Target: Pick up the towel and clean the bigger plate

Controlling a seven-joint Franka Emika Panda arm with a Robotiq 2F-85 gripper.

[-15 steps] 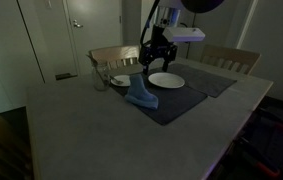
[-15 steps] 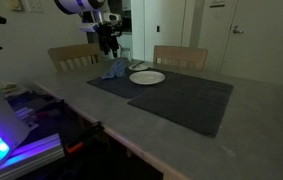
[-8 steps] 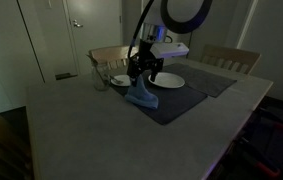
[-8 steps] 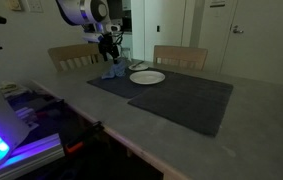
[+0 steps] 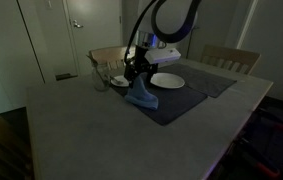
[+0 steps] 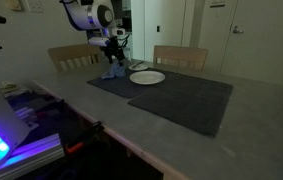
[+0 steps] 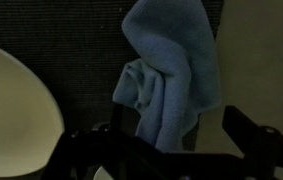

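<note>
My gripper moves down slightly and closes its fingers around the towel's bunched end (image 7: 169,128) next, as that cloth is just below it, between the open fingers.
The blue towel (image 5: 141,97) lies crumpled on the dark placemat (image 5: 171,105), next to the bigger white plate (image 5: 167,81). Both also show in an exterior view, the towel (image 6: 112,72) to the left of the plate (image 6: 147,77). My gripper (image 5: 136,82) is low, directly over the towel. In the wrist view the gripper (image 7: 176,135) is open, with one finger on each side of the towel's (image 7: 171,75) lower end. I cannot tell whether the fingers touch the cloth. A white plate's rim (image 7: 16,110) shows at the left.
A smaller plate (image 5: 119,80) and a clear glass (image 5: 101,81) stand behind the towel near the table's far edge. Wooden chairs (image 5: 231,58) stand behind the table. A second dark mat (image 6: 186,100) covers the table's middle.
The arm has come down over the towel. The towel and plates have not moved.
</note>
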